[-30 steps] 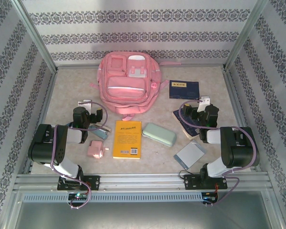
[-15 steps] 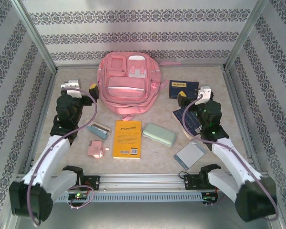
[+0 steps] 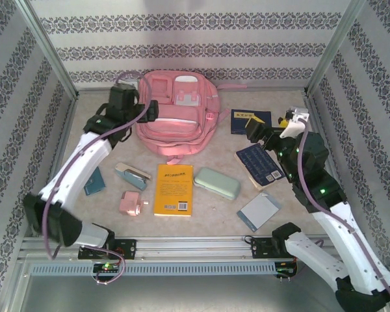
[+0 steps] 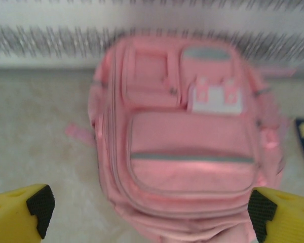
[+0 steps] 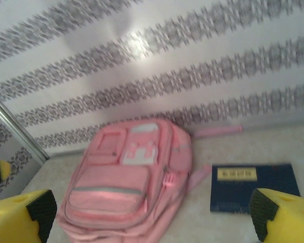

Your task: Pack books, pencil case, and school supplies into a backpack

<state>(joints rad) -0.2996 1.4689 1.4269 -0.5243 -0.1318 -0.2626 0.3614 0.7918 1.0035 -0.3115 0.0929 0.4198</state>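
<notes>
My left gripper comes down next onto the big front pocket's side seam (image 3: 157,121) (image 4: 130,155) by the grey strip's end, since the seam runs below my wide-open fingers' gap.
The pink backpack (image 3: 175,110) lies flat at the back middle, front pockets up, its zips shut as far as I can see. My left gripper (image 3: 140,99) hovers open over its left edge; in the left wrist view the backpack (image 4: 187,147) lies beyond the wide-apart fingers (image 4: 38,205). My right gripper (image 3: 268,127) hangs open above two navy books (image 3: 250,121) (image 3: 260,166). The right wrist view shows the backpack (image 5: 126,182) and one navy book (image 5: 251,187). The yellow book (image 3: 173,189), mint pencil case (image 3: 216,183), pink boxy item (image 3: 130,204), teal piece (image 3: 132,175) and grey-blue pad (image 3: 259,211) lie in front.
Another small teal piece (image 3: 94,182) lies under the left arm. Patterned walls and metal posts (image 3: 49,58) close in the table on three sides. A metal rail (image 3: 195,246) with the arm bases runs along the near edge. Bare table shows between backpack and yellow book.
Both arms have unfolded and reached toward the back. The left gripper moved up to the backpack's left side; the right gripper rose over the navy books. Nothing on the table moved.
</notes>
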